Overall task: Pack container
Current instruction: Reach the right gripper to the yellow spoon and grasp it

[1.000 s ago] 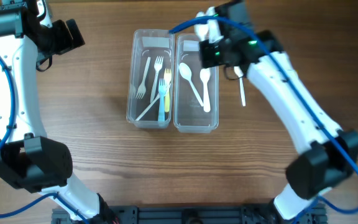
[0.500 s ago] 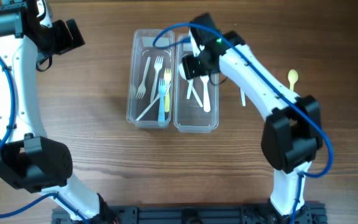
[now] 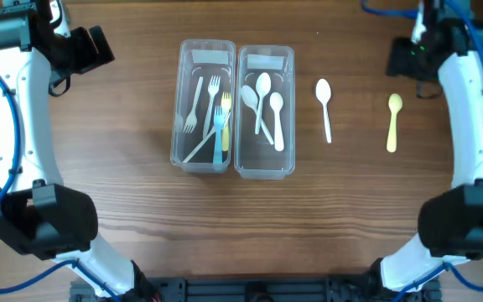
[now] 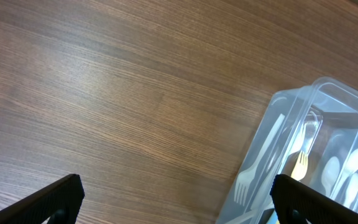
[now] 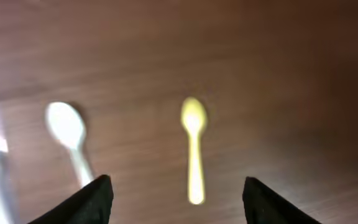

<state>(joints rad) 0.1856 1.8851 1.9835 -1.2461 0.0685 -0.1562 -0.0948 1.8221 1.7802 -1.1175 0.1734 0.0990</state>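
My right gripper lowers toward the tabletop onto the yellow spoon's handle [image 3: 392,132] [image 5: 195,171] next, as it lies lined up between my open fingers in the wrist view.
Two clear containers stand side by side; the left one [image 3: 204,159] holds several forks, the right one [image 3: 265,168] holds three white spoons. On the table to their right lie a white spoon [image 3: 324,107] and a yellow spoon [image 3: 393,122]. My right gripper [image 3: 405,63] hovers at the far right, open and empty. In the right wrist view the yellow spoon [image 5: 194,149] lies between and ahead of my open gripper [image 5: 178,199], with the white spoon [image 5: 70,137] to the left. My left gripper [image 3: 99,46] hangs wide open at the far left, its view [image 4: 179,202] showing the fork container [image 4: 309,143].
The wooden table [image 3: 350,218] has bare surface in front of the containers and around the two loose spoons. Both arm bases sit at the near edge, left [image 3: 49,222] and right [image 3: 459,222].
My right gripper opened over the spoon container, leaving a white spoon inside, then swung away to the far right above the yellow spoon. The left arm has not moved.
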